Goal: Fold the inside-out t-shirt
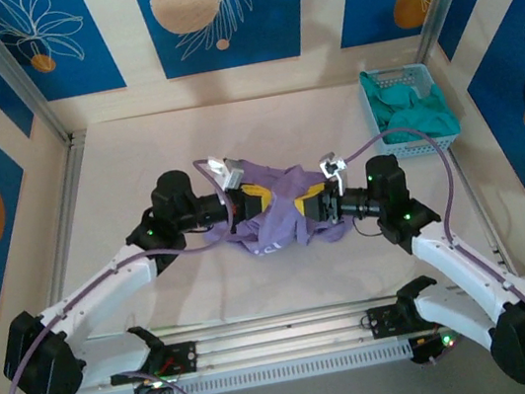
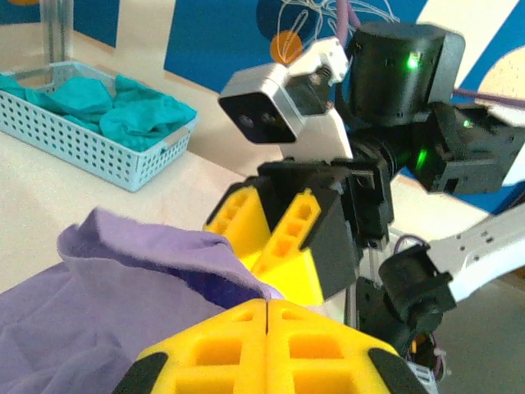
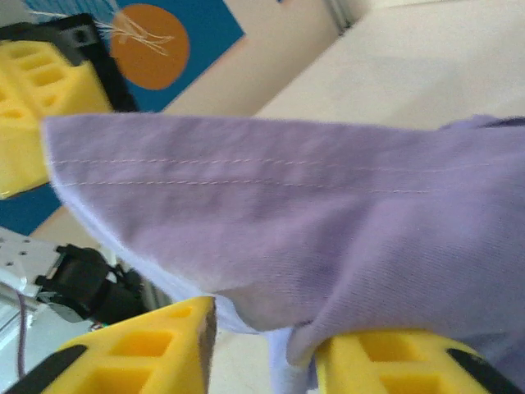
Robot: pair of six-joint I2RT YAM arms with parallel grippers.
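Observation:
I will move my left gripper back and down over the bare tabletop before the near bar (image 1: 301, 281) and let go of the t-shirt's fold, because the t-shirt (image 1: 276, 220) lies bunched.
The inside-out t-shirt (image 1: 276, 220) is a lavender heap bunched mid-table between the two arms. My left gripper (image 1: 254, 198) reaches in from the left. In the left wrist view its yellow fingers meet with no gap, and my left gripper (image 2: 268, 302) pinches a fold of the t-shirt (image 2: 123, 279) at its tip. My right gripper (image 1: 312, 201) faces it from the right, close by. Its fingers stand apart in the right wrist view, so my right gripper (image 3: 264, 328) is open; the stitched hem of the t-shirt (image 3: 287, 213) drapes over the right finger (image 3: 385, 361).
A light blue basket (image 1: 372, 110) holding a teal garment (image 1: 414, 111) stands at the back right; the basket (image 2: 90, 148) also appears behind the shirt in the left wrist view. Metal frame rails run along both sides and the near edge of the table.

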